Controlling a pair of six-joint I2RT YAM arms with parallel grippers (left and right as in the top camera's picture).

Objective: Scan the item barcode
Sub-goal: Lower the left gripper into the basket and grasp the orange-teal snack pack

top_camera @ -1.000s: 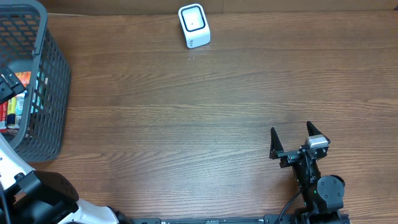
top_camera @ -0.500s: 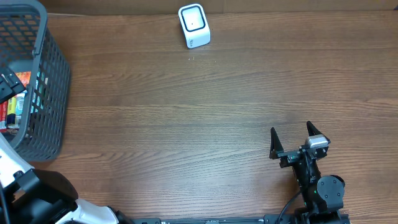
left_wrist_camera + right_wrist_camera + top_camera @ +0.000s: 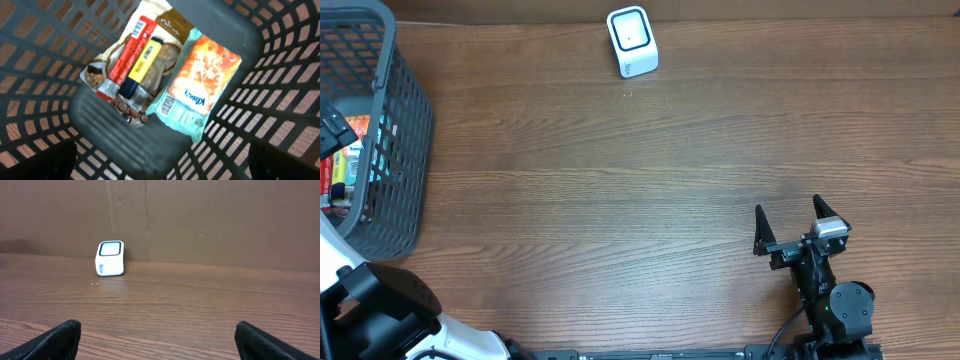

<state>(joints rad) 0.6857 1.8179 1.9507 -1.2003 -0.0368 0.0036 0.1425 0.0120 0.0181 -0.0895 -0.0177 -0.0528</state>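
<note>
The teal and orange packet lies slanted below my left gripper. I will turn the open fingers to match and lower them astride the packet's orange middle [image 3: 360, 130] [image 3: 203, 73].
Several items lie at the bottom of the grey mesh basket [image 3: 408, 130]: a teal and orange packet [image 3: 200, 85] with a barcode near its lower end, a red box [image 3: 127, 55], a yellow and blue tube [image 3: 142, 62] and a brown packet [image 3: 172, 25]. My left gripper [image 3: 162, 167] hangs open above them inside the basket, touching nothing. In the overhead view only a dark part of it [image 3: 332, 128] shows at the left edge. The white scanner [image 3: 632, 40] stands at the table's far edge. My right gripper [image 3: 788, 210] rests open and empty near the front right, facing the scanner [image 3: 110, 257].
The basket walls [image 3: 280, 75] close in around the left gripper on all sides. A brown cardboard wall [image 3: 200, 220] runs behind the scanner. Wooden tabletop [image 3: 620, 200] stretches between the basket and the right arm.
The left arm has shifted slightly over the basket. The right arm has not moved.
</note>
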